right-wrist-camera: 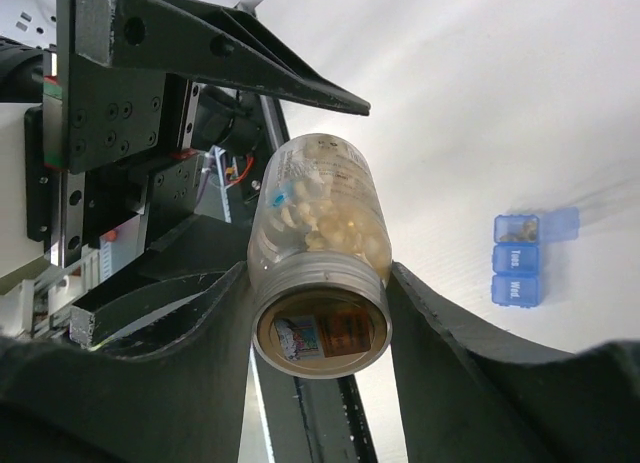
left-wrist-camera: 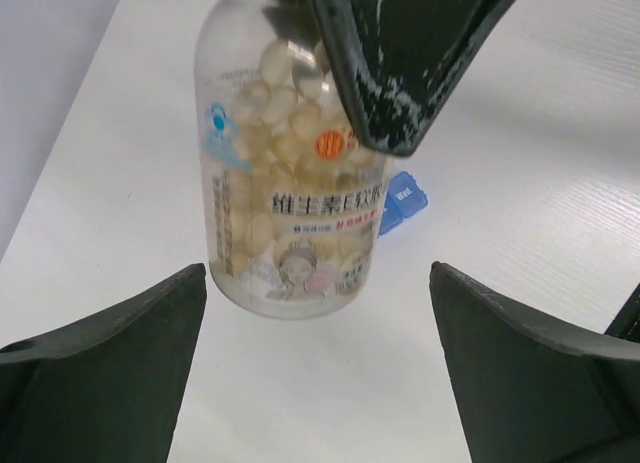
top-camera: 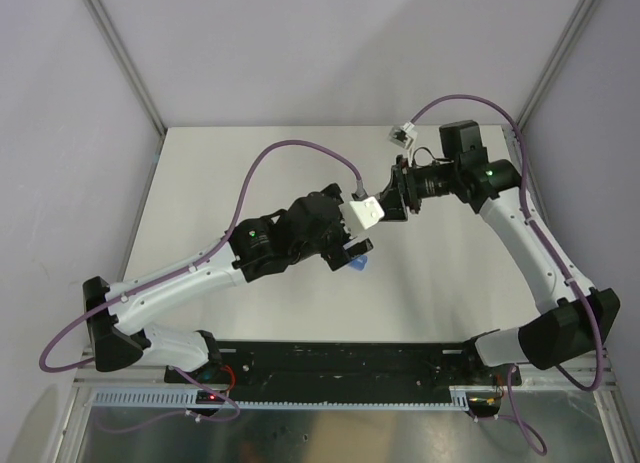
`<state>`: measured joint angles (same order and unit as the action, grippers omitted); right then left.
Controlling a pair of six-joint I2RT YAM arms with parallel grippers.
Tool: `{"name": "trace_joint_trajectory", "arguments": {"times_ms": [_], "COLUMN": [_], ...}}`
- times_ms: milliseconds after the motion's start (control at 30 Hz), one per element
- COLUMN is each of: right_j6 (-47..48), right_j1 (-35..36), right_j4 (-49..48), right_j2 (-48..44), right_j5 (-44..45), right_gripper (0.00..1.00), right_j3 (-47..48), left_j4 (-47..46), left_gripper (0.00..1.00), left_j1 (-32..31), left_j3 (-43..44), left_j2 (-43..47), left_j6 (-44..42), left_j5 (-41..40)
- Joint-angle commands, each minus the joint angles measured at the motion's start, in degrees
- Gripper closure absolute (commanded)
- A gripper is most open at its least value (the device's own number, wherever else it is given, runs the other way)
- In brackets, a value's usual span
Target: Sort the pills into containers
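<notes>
My right gripper will next carry the bottle away from my left gripper and down to the empty tabletop beside the pill box (right-wrist-camera: 520,260), to release it there.
A clear bottle (right-wrist-camera: 318,233) full of pale yellow pills hangs above the table. My right gripper (right-wrist-camera: 318,298) is shut on its threaded neck, one finger on each side. In the left wrist view the bottle (left-wrist-camera: 285,183) sits just ahead of my left gripper (left-wrist-camera: 318,318), which is open and apart from the bottle's base. The containers are a light-blue pill box (right-wrist-camera: 520,260) on the table; its end compartment (right-wrist-camera: 517,228) has the lid up and holds something yellowish. The pill box (left-wrist-camera: 402,203) peeks out behind the bottle, and in the top view it (top-camera: 360,264) lies under my left gripper (top-camera: 350,245).
The white table (top-camera: 250,173) stretches out around both arms. A black rail (top-camera: 340,358) runs along the near edge between the arm bases. A white cable connector (top-camera: 402,135) hangs above the back of the table. Grey walls close in left and right.
</notes>
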<state>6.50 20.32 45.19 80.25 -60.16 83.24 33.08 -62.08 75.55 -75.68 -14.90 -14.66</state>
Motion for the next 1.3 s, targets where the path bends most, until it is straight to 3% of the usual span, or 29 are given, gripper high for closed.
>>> {"name": "trace_joint_trajectory", "arguments": {"times_ms": [0,200,667,1000,1267], "right_j6": [1.2,2.9,8.4,9.3,8.8], "right_j1": [-1.7,-5.2,-6.7,-7.2,-6.9], "right_j4": [-0.4,1.8,3.8,1.7,-0.6], "right_j2": [-3.3,-4.3,-2.8,2.8,8.7], "right_j5": [2.1,10.1,43.3,54.6,58.5], "right_gripper": [1.0,1.0,1.0,1.0,1.0], "right_j3": [-0.4,0.1,-5.5,-8.7,-10.2], "left_j4": [-1.6,-1.6,-1.5,-1.2,-0.9], "left_gripper": [0.02,0.0,0.0,0.0,0.0], "left_j1": [0.5,2.2,11.9,16.5,19.2], "left_j3": [1.3,-0.2,-4.9,-7.6,-8.8], "left_j2": [2.2,4.9,13.6,16.0,17.1], "left_j6": [1.1,1.0,2.9,3.4,3.8], "left_j5": [0.3,0.4,7.8,10.6,12.1]}}
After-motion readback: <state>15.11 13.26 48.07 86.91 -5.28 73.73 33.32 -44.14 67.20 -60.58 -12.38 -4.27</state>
